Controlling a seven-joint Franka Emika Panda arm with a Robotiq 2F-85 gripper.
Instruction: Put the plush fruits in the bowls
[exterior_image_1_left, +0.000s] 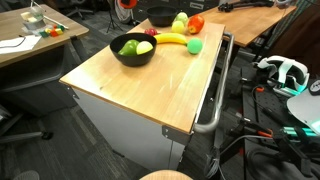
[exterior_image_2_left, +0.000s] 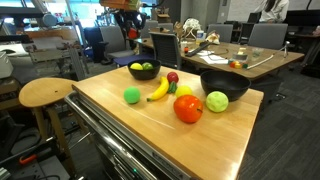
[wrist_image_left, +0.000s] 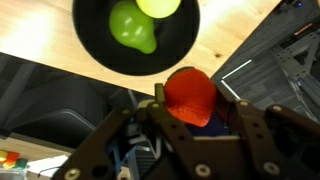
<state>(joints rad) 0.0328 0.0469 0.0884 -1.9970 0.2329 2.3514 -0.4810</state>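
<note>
My gripper lowers the red-orange plush fruit next and shifts it from past the table edge into the black bowl (exterior_image_1_left: 133, 49) (wrist_image_left: 138, 28). The fruit hangs high outside the black bowl's rim.
In the wrist view my gripper (wrist_image_left: 190, 102) is shut on a red-orange plush fruit (wrist_image_left: 190, 88), held in the air past the table edge. Below it sits a black bowl (wrist_image_left: 92, 42) holding a green fruit (wrist_image_left: 130, 28) and a yellow-green one (wrist_image_left: 158, 6). In an exterior view this bowl (exterior_image_2_left: 133, 72) stands at the far end of the table, and the gripper (exterior_image_2_left: 131, 31) hangs high behind it. The second bowl (exterior_image_2_left: 228, 92) looks empty. On the tabletop lie a banana (exterior_image_2_left: 158, 90), a small green fruit (exterior_image_2_left: 132, 95), a small red one (exterior_image_2_left: 172, 77), a large orange-red one (exterior_image_2_left: 188, 108) and a yellow-green one (exterior_image_2_left: 217, 101).
The wooden tabletop (exterior_image_1_left: 120, 85) belongs to a cart with a metal handle (exterior_image_1_left: 213, 100) along one side. A round stool (exterior_image_2_left: 45, 93) stands beside it. Desks with clutter (exterior_image_2_left: 215, 48) and office chairs fill the room behind.
</note>
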